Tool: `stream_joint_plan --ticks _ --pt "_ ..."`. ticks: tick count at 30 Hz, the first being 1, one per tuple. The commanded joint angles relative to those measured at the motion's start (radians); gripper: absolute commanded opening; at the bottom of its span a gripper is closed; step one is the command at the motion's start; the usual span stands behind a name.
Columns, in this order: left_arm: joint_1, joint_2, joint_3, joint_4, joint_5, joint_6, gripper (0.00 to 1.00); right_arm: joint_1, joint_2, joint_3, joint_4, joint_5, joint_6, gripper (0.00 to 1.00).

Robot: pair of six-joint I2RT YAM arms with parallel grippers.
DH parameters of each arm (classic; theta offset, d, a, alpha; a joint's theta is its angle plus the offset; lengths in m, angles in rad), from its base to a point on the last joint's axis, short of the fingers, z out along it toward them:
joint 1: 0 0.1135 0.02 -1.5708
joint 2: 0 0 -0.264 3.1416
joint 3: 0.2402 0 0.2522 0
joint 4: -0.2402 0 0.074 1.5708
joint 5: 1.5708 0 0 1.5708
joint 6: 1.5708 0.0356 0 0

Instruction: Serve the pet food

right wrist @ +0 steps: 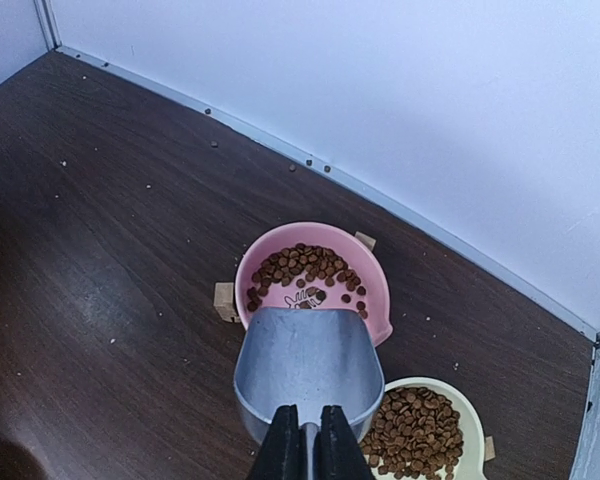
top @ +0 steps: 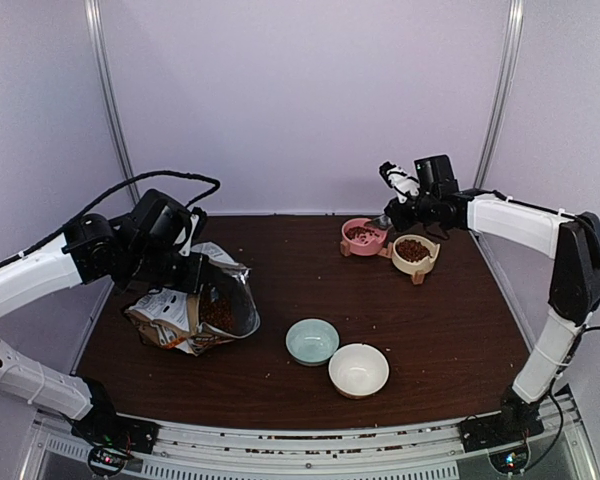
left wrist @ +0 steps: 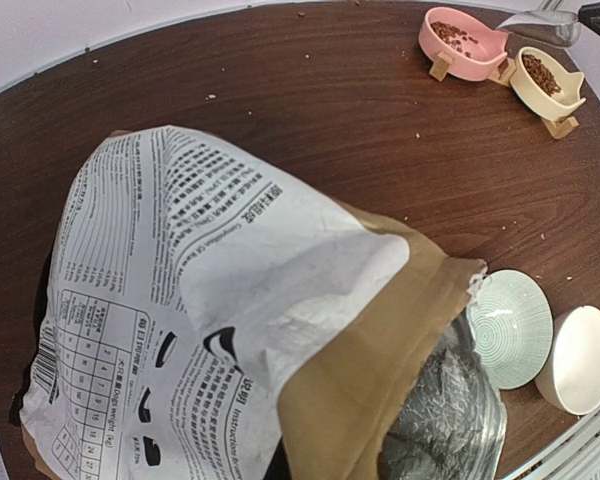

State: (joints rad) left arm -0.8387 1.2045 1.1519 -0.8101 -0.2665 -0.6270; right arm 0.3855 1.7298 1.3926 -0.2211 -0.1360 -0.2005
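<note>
Next, my right gripper draws back and down to release the scoop, since it's empty. Bare tabletop near the cream bowl lies below and back from the gripper.
Reddish-brown kibble (right wrist: 298, 266) lies in a pink bowl (right wrist: 378, 292) and fills a cream bowl (right wrist: 472, 420) beside it, at the table's far right. My right gripper (right wrist: 308, 448) is shut on the handle of an empty metal scoop (right wrist: 308, 365), held just above the pink bowl's near rim. More kibble (top: 218, 312) shows inside the open brown paper food bag (top: 170, 318) at the left. My left gripper (top: 185, 272) grips the bag's top edge; in the left wrist view the bag (left wrist: 210, 300) hides the fingers.
An empty pale green bowl (top: 311, 340) and an empty white bowl (top: 358, 369) sit near the front centre, right of the bag. Kibble crumbs lie scattered along the back wall. White walls close off the table at the back and sides.
</note>
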Motion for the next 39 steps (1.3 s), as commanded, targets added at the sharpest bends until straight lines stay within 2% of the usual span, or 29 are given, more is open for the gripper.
stream_joint_plan --ticks 1,5,8,16,22,25,29,34,39 --pt "0.004 -0.009 0.02 0.048 -0.023 0.001 0.0 -0.007 0.02 0.059 -0.065 0.038 -0.024 0.0" --pt "0.004 -0.014 0.031 0.048 -0.016 0.003 0.0 -0.005 -0.026 0.04 -0.061 0.021 -0.023 0.0" --pt "0.004 -0.026 0.041 0.057 -0.003 0.0 0.0 -0.003 -0.129 -0.031 -0.029 -0.072 -0.007 0.0" --pt "0.003 -0.066 0.029 0.164 0.119 0.042 0.0 -0.001 -0.387 -0.37 0.099 -0.223 0.172 0.0" --pt "0.003 -0.07 0.024 0.176 0.202 0.048 0.0 0.0 -0.434 -0.592 0.229 -0.261 0.303 0.0" --pt "0.002 -0.094 0.01 0.185 0.213 0.038 0.0 0.002 -0.44 -0.668 0.294 -0.261 0.347 0.0" --pt "0.004 -0.126 -0.025 0.191 0.203 0.02 0.0 0.003 -0.414 -0.721 0.326 -0.204 0.384 0.05" --pt "0.004 -0.148 -0.041 0.188 0.194 0.027 0.0 0.002 -0.398 -0.732 0.289 -0.126 0.41 0.21" --pt "0.004 -0.141 -0.024 0.169 0.17 0.029 0.0 0.001 -0.457 -0.763 0.276 -0.073 0.416 0.5"
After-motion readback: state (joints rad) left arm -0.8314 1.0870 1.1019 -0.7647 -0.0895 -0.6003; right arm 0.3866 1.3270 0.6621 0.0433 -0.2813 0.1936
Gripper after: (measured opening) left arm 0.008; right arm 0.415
